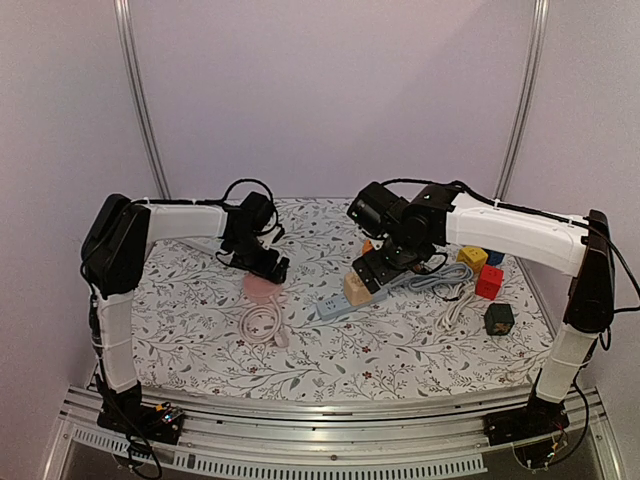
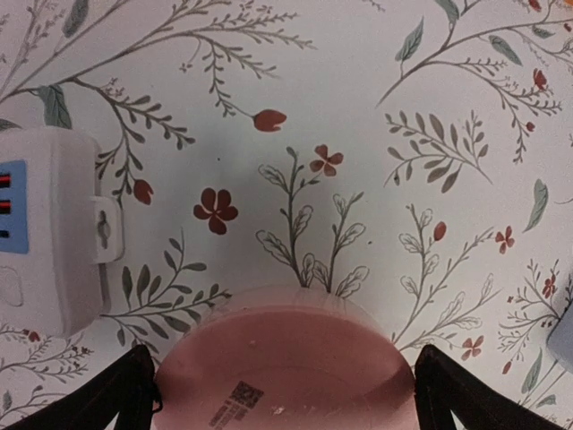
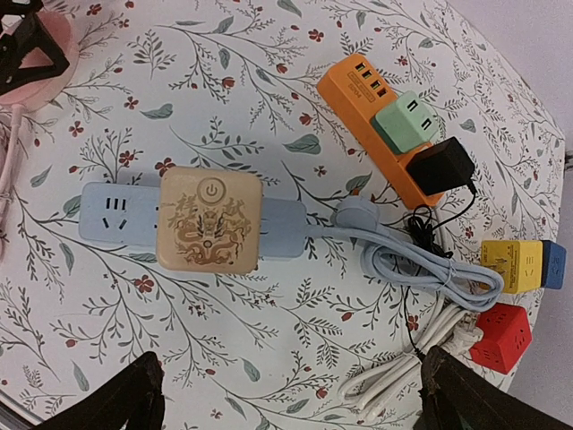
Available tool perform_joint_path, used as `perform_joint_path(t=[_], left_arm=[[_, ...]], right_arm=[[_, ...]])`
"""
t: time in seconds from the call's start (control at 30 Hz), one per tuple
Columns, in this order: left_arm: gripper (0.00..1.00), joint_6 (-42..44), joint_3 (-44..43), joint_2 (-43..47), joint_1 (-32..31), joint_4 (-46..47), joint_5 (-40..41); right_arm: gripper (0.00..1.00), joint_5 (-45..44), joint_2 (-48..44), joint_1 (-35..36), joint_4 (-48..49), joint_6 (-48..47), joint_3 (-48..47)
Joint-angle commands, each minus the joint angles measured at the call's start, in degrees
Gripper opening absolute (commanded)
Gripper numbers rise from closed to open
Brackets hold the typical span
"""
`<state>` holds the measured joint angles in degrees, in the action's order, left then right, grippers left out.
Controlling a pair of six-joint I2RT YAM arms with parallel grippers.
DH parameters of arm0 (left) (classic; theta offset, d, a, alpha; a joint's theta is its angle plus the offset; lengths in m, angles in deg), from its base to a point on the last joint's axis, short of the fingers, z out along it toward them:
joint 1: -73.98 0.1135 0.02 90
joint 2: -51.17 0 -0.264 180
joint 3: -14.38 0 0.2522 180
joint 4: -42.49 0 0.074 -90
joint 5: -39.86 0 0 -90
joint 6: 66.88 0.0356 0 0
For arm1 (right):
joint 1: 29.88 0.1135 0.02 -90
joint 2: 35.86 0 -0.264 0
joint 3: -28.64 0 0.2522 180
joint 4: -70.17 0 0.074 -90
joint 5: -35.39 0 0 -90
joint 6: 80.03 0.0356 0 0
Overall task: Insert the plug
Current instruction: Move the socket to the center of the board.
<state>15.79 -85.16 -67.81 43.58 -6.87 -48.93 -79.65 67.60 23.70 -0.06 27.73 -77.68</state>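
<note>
My left gripper needs to turn, move back and go down onto the coiled cord (image 1: 277,321) beside the plug next, because that cord is below and back from it.
A pink round unit (image 1: 264,287) lies on the flowered cloth, and its pink cord (image 1: 262,325) coils toward the near side, ending in what looks like a plug (image 1: 283,339). My left gripper (image 1: 262,264) hangs just over the unit. In the left wrist view the pink unit (image 2: 285,358) sits between the open black fingers (image 2: 121,399), untouched by either. A pale blue power strip (image 3: 107,218) carries a beige cube adapter (image 3: 210,219). My right gripper (image 3: 291,403) is open above the strip (image 1: 335,303) with nothing between its fingers.
An orange strip (image 3: 358,98) holds a green plug (image 3: 407,121) and a black adapter (image 3: 439,166). Blue cable (image 3: 430,266), white cable (image 3: 398,372), and yellow (image 3: 508,266), blue (image 3: 554,264) and red (image 3: 501,339) cubes lie right. A dark cube (image 1: 498,318) sits nearer. A white socket block (image 2: 49,233) lies left.
</note>
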Motion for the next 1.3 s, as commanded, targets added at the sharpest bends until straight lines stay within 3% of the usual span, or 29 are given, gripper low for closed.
perform_joint_path(t=[0.0, 0.17, 0.3, 0.4, 0.5, 0.57, 0.67, 0.8, 0.93, 1.07, 1.27], left_arm=[[0.99, -1.0, 2.2, -1.25, -0.98, -1.81, 0.08], [0.99, 0.92, 5.04, 3.41, -0.9, -1.37, 1.13], [1.0, 11.27, 3.67, 4.5, -0.95, -4.95, -7.46], [0.99, 15.03, 1.27, 3.04, 0.32, -10.3, -6.68], [0.99, 21.01, 4.37, 7.46, 0.83, -8.07, -7.11], [0.99, 27.4, 3.76, 10.61, 0.34, -11.27, -13.79], [1.0, 41.73, -0.08, 12.01, -1.15, -26.88, -24.25], [0.89, 60.6, 3.27, 13.7, -4.62, -37.37, -21.58], [0.84, 76.91, 6.98, 14.09, -7.25, -35.75, -14.89], [0.83, 88.7, 4.58, 12.41, -8.33, -31.33, -13.24], [0.82, 94.74, 5.33, 7.28, -10.29, -23.36, -10.97]], right_arm=[[0.99, -1.24, -0.71, 0.29, 0.57, 0.3, 1.29], [0.99, -1.63, -1.45, 0.37, 0.64, 0.57, 2.72], [0.99, -1.65, -1.62, 0.36, 0.69, 0.63, 3.08], [0.99, -1.47, -1.41, 0.38, 0.67, 0.44, 2.91], [0.99, -1.42, -1.34, 0.45, 0.79, 0.43, 3.19], [0.99, -1.27, -1.27, 0.53, 0.75, 0.39, 3.34], [0.99, -0.86, -0.45, 0.62, 0.78, 0.06, 2.74], [0.99, -0.35, 0.79, 0.97, 0.9, -0.73, 1.49], [0.99, 0.49, 2.05, 1.29, 0.94, -1.63, 0.13], [0.99, 0.29, 2.21, 2.01, 0.88, -1.72, -0.49], [0.99, 0.41, -0.83, 2.37, 2.65, 0.77, 3.06]])
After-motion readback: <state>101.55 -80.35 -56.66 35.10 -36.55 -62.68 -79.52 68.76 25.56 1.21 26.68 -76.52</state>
